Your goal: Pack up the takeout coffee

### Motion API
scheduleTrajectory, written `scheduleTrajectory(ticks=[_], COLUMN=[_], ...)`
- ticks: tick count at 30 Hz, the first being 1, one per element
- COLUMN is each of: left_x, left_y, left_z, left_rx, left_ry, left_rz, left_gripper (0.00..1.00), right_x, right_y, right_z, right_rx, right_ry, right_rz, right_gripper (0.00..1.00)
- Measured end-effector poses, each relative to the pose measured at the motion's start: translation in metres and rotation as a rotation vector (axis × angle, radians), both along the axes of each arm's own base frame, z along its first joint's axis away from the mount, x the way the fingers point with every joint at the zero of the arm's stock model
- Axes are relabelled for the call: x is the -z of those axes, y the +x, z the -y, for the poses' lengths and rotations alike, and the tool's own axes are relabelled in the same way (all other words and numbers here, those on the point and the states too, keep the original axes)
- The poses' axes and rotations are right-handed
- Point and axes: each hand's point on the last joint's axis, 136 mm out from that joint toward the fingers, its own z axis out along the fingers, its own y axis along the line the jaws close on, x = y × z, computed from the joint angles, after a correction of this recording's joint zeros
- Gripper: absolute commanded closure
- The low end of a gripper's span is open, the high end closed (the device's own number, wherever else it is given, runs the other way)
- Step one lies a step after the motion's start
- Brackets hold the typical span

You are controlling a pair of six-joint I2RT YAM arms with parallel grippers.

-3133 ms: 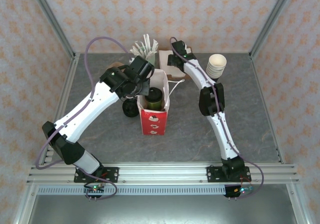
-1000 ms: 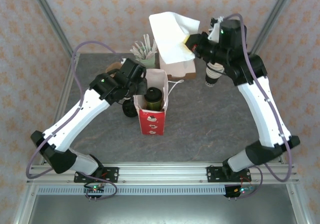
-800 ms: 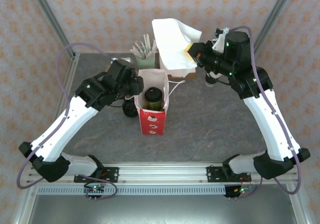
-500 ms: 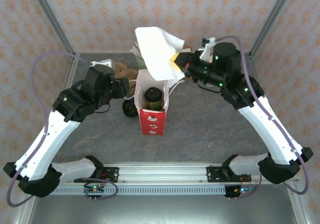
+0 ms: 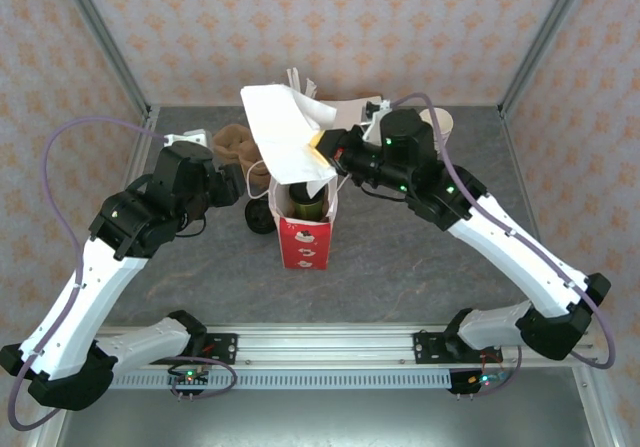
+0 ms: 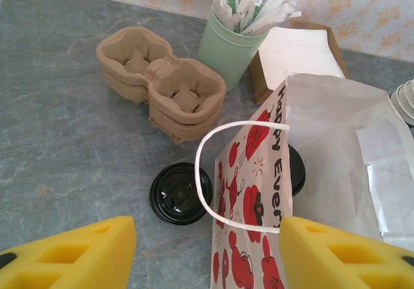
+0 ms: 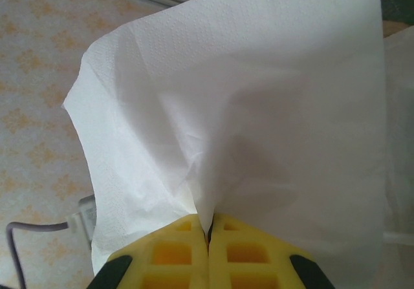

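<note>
The white napkin still hangs above the bag's rim, so it goes down into the bag's opening (image 5: pixel 304 198) next, where my right gripper releases it.
The takeout coffee (image 5: pixel 308 200), a dark cup with a black lid, stands inside the upright red bag (image 5: pixel 305 235). My right gripper (image 5: pixel 321 153) is shut on a white napkin (image 5: pixel 281 133) that hangs just above the bag's open mouth. In the right wrist view the napkin (image 7: pixel 259 95) fans out from the pressed-together yellow fingers (image 7: pixel 174 256). My left gripper (image 5: pixel 232 185) hovers left of the bag, open and holding nothing. Its wrist view shows the bag's patterned side (image 6: pixel 255 192) and white handle below, with a black lid edge (image 6: pixel 297 169) peeking behind the wall.
A loose black lid (image 6: pixel 181 193) lies on the table left of the bag. Behind it are stacked brown cup carriers (image 6: pixel 162 75), a green cup of straws (image 6: pixel 233 43), a napkin box (image 6: pixel 294 50) and cream stacked cups (image 5: pixel 440 122).
The right arm swung the napkin left and toward the front, from the back right to over the bag's mouth. The left gripper drew back left from the bag and opened wider.
</note>
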Motion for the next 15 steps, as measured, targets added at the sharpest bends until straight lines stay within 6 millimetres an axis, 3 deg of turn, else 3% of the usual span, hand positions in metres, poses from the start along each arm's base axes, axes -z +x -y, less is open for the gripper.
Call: scheduleTrajectory(ticks=[7, 15], left_x=[-0.001, -0.003], left_y=[0.001, -0.001], left_z=[-0.002, -0.004], left_rx=[-0.003, -0.006], left_ry=[0.019, 0.017], left_rz=[0.006, 0.015], left_gripper=[0.38, 0.37], right_x=[0.053, 0.107], right_y=[0.021, 0.025], right_z=[-0.012, -0.018], right_rx=[0.052, 0.094], right_ry=[-0.12, -0.344], right_rz=[-0.064, -0.089], right_gripper=[1.0, 1.0])
